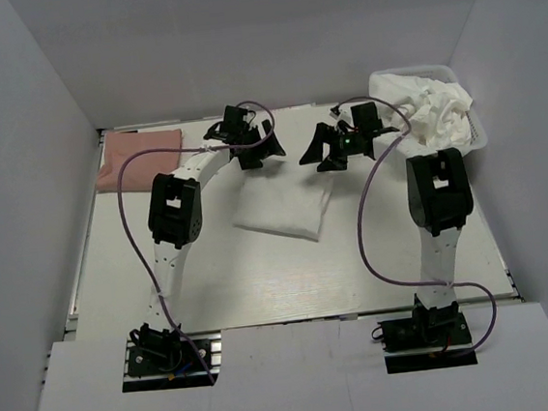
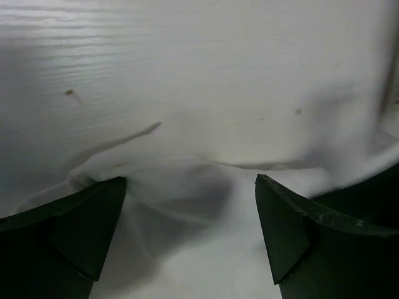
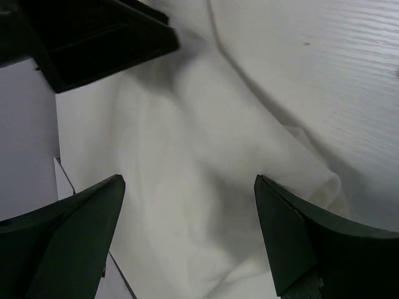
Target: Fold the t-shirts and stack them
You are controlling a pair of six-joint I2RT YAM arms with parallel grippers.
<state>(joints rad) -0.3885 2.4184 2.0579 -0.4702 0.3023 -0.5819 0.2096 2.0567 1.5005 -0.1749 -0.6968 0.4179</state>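
Note:
I will next move my left gripper back and to the left in the top view, turn it and lower it onto the shirt's near-pink corner, since its fingers are empty.
A folded white t-shirt [image 1: 284, 205] lies as a small rectangle in the middle of the table. Both grippers hover just behind its far edge: my left gripper [image 1: 257, 150] over the far left corner, my right gripper [image 1: 331, 151] over the far right corner. In the left wrist view the left gripper [image 2: 190, 208] stands open above rumpled white cloth [image 2: 187, 187], nothing between its fingers. The right gripper [image 3: 190, 208] is open too, above the same shirt [image 3: 187, 168]. A folded salmon-pink t-shirt [image 1: 138, 158] lies flat at the back left. More white t-shirts [image 1: 435, 107] sit crumpled at the back right.
The crumpled shirts fill a white lattice basket [image 1: 482, 135] in the back right corner. White walls close in the table [image 1: 262, 284] on three sides. The left gripper's dark body [image 3: 93, 37] shows close by in the right wrist view.

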